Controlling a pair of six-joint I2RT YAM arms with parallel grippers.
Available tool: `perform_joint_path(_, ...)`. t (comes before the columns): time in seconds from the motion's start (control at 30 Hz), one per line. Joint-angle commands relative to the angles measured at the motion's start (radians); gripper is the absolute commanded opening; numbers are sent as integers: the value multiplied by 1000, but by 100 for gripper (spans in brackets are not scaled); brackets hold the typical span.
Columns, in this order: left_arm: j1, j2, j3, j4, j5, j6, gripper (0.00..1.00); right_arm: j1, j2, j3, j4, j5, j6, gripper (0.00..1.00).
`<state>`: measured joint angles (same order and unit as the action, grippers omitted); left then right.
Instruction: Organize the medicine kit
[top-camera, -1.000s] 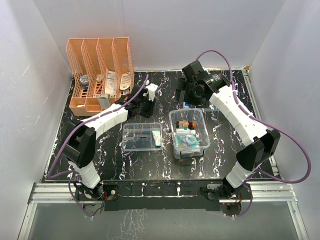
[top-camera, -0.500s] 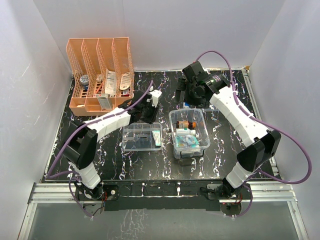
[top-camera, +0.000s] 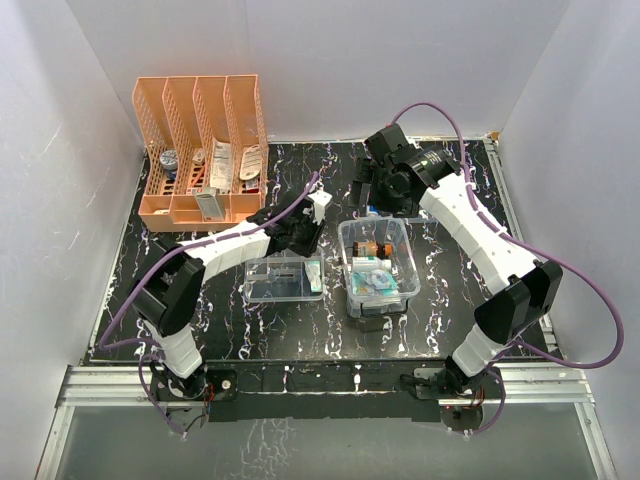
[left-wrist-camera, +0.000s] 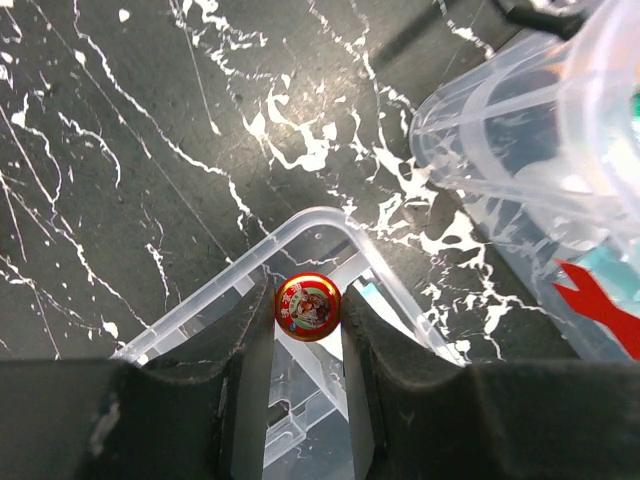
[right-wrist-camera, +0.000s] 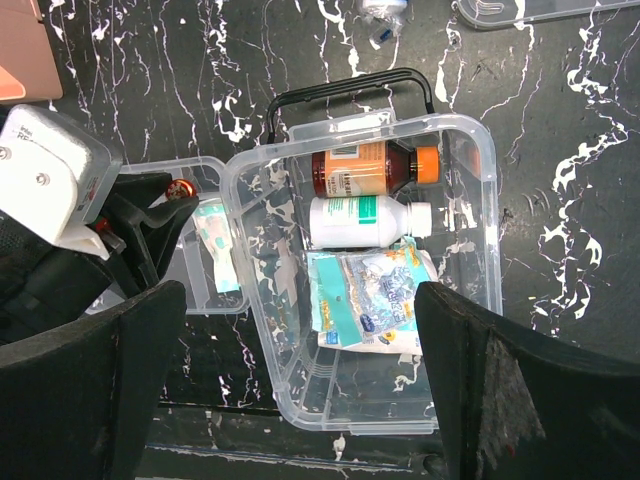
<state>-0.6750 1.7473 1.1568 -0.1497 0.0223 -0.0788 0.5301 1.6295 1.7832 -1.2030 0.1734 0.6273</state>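
Note:
The small section of the tray beyond the tube (top-camera: 316, 254) (left-wrist-camera: 320, 249) is empty. My left gripper should next go down a little toward the tray's far corner nearest the kit and open.
The medicine kit (top-camera: 346, 240) is a deep clear box mid-table; its red cross (left-wrist-camera: 598, 297) shows in the left wrist view. Inside lie an amber bottle (right-wrist-camera: 365, 168), a white bottle (right-wrist-camera: 365, 220) and a packet (right-wrist-camera: 370, 300). My left gripper (top-camera: 306, 228) is shut on a small red round tin (left-wrist-camera: 307, 308), held over the far right corner of the shallow divided tray (top-camera: 262, 288), just left of the kit. My right gripper (right-wrist-camera: 300, 385) hangs wide open above the kit, touching nothing.
An orange file rack (top-camera: 200, 110) with several items stands at the back left. A teal-and-white tube (right-wrist-camera: 215, 245) lies in the tray. A black handle (right-wrist-camera: 350, 85) arches beside the kit's far edge, and a clear lid (right-wrist-camera: 540, 10) lies beyond it.
My left arm has swung right, away from the rack, carrying the tin to the tray's corner beside the kit. The right arm has barely moved.

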Motion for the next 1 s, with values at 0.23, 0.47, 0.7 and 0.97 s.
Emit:
perform_joint_path(0.23,2,20,-20,18,-28,12,11,3,-42,-2,34,17,-12,98)
perform_joint_path(0.47,2,33,-24,24,-36,11,11,4,-42,-4,33,14,-14,98)
perform_joint_path(0.7,2,49,-10,23,-47,12,15,4,-52,-16,36,11,-12,98)
perform_joint_path(0.97,2,62,4,15,-57,17,29,3,-61,-31,39,10,-8,98)
